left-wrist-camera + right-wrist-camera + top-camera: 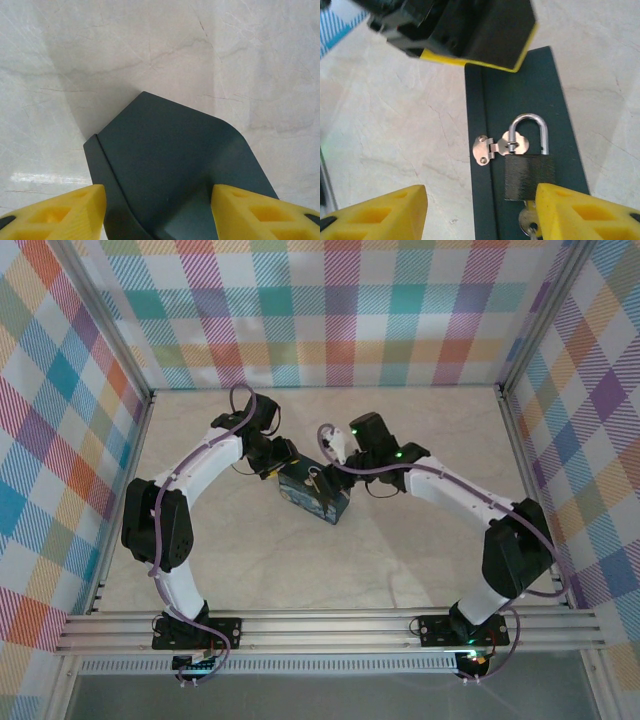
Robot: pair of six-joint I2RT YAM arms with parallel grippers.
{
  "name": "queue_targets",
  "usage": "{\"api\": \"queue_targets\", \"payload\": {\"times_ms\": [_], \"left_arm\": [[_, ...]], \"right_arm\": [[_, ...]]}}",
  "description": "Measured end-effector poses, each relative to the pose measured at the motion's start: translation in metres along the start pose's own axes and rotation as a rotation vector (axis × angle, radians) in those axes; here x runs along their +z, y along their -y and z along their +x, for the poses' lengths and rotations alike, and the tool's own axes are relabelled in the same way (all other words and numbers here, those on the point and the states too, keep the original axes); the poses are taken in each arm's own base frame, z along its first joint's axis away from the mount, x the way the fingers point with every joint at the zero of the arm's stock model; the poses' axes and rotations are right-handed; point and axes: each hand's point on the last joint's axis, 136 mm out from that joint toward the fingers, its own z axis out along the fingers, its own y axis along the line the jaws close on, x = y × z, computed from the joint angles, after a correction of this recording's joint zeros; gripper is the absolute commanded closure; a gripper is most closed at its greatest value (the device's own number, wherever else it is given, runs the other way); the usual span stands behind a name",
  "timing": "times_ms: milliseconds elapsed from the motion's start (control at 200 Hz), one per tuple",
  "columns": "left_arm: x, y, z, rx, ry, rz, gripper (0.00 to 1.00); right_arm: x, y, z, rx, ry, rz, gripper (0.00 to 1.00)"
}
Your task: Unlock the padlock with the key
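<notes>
My right gripper should lower toward my left gripper next and close across the padlock's dark body, which is below, nearer one finger.
The blue tin stands on the table between both arms; close up its side is plain dark teal. A dark padlock with a silvery shackle hangs through the tin's small metal hasp. The silvery key sticks out of the padlock's lower end, partly behind my right finger. My right gripper is open, its yellow fingers wide apart either side of the padlock and gripping nothing. My left gripper is open at the tin's far end, its yellow fingers wide apart and gripping nothing.
Pale marble tabletop lies around the tin. Plaid walls with metal posts enclose the back and sides. An aluminium rail with both arm bases runs along the near edge. The two grippers sit close together over the tin.
</notes>
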Motion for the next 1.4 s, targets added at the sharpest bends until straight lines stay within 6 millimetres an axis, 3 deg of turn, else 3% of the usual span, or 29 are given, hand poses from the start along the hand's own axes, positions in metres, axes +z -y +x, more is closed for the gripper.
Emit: {"api": "queue_targets", "payload": {"times_ms": [185, 430, 720, 940, 1210, 1400], "left_arm": [[0.000, 0.000, 0.000, 0.000, 0.000, 0.000, 0.42], [0.000, 0.000, 0.000, 0.000, 0.000, 0.000, 0.42], [0.000, 0.000, 0.000, 0.009, 0.001, 0.000, 0.42], [0.000, 0.000, 0.000, 0.011, 0.001, 0.001, 0.42], [0.000, 0.000, -0.001, 0.018, 0.002, 0.000, 0.42], [0.000, 0.000, 0.000, 0.022, 0.001, 0.001, 0.42]], "right_arm": [[0.018, 0.013, 0.013, -0.094, -0.058, 0.085, 0.40], [0.019, 0.026, 0.005, -0.188, -0.035, 0.166, 0.51], [0.027, 0.030, 0.012, -0.217, -0.063, 0.171, 0.47], [0.030, 0.030, 0.014, -0.225, -0.072, 0.165, 0.73], [0.029, 0.029, 0.012, -0.169, -0.057, 0.138, 0.81], [0.024, 0.032, 0.011, -0.026, -0.032, 0.062, 0.82]]}}
